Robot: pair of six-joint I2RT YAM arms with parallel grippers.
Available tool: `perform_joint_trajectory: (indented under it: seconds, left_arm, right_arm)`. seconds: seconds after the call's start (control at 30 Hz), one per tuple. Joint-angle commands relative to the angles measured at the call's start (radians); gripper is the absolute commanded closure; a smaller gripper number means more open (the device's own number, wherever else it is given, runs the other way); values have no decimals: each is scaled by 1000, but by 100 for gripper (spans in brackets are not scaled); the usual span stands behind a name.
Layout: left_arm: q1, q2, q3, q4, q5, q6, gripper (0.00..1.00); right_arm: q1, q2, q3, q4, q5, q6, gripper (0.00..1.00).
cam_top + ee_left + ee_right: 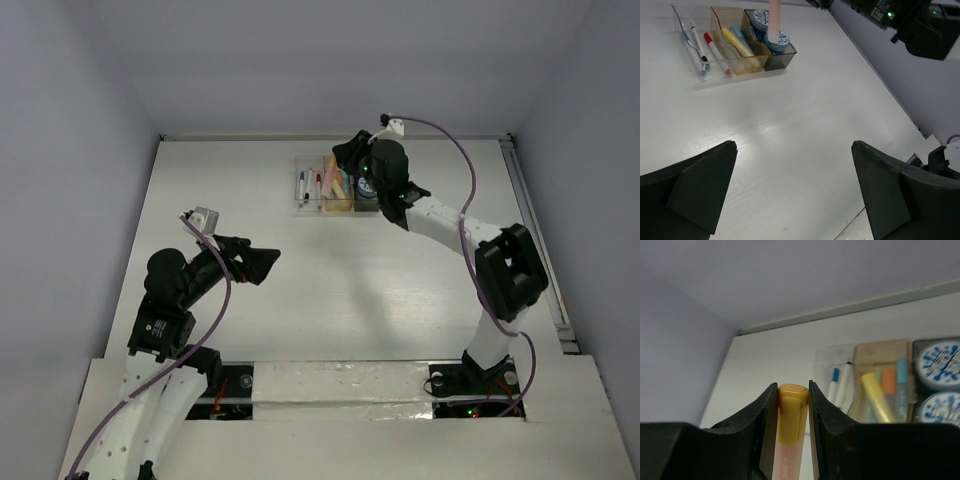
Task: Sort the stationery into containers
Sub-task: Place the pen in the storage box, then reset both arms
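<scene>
I should next turn the pink marker lengthwise with my right gripper and carry it down over the orange bin point(722, 12), which already holds pastel markers.
Three joined bins stand at the table's far middle: clear point(306, 198), orange-tinted point(337, 203), dark grey point(367, 204). In the left wrist view the clear bin point(682, 15) holds thin white pens point(698, 43), the orange bin point(722, 12) holds pastel markers point(738, 42), and the dark bin point(785, 54) holds two round blue tubs with blue-white lids point(760, 19). My right gripper point(793, 390) is shut on a pink marker with an orange-yellow cap point(791, 412), held upright above the bins point(774, 20). My left gripper point(794, 150) is open and empty above bare table.
Grey walls enclose the table on the left, back and right. A raised rail point(535, 240) runs along the right edge. The right arm point(470, 240) reaches diagonally from its base to the bins.
</scene>
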Motion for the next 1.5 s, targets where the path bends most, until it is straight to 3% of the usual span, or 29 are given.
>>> perform_joint_trajectory:
  seconds: [0.0,0.27,0.43,0.5,0.6,0.63,0.73,0.77,0.93,1.13,1.2,1.27,1.47]
  left_arm:
    - [2,-5,-11,67,15,13,1]
    - [-41,-12,-5,47,-17,15,1]
    - [-41,-9,-2,43,-26,16,1]
    - [-41,-8,0,38,-36,16,1]
    - [-41,-8,0,38,-40,15,1]
    - [-41,-6,0,38,-39,13,1]
    - [-30,-5,0,38,-40,12,1]
    - [-30,-3,0,38,-42,13,1]
    - [-10,-14,5,35,-40,15,1]
    - [-10,-28,14,32,-56,15,1]
    - [-10,-31,18,35,-59,22,1]
    - [-10,-38,35,44,-60,27,1]
    - [-10,-44,106,86,-89,-2,1]
  right_arm:
    - [-53,125,144,-115,-28,-130,100]
    - [-83,354,455,-251,24,-343,100]
    - [-83,433,529,-314,10,-377,100]
    - [-83,457,546,-347,-6,-377,93]
    - [-83,451,556,-366,-14,-361,54]
    - [-83,441,536,-361,-17,-359,33]
    - [-83,384,525,-372,-19,-360,7]
    - [-83,366,514,-370,-25,-367,3]
    - [-83,142,396,-332,-45,-354,0]
    - [-83,-261,8,-278,-91,-333,0]
    - [-83,-487,-111,-265,-89,-330,0]
    - [-83,-737,-342,-269,-51,-315,0]
    - [-83,-1269,-552,-441,119,-232,0]
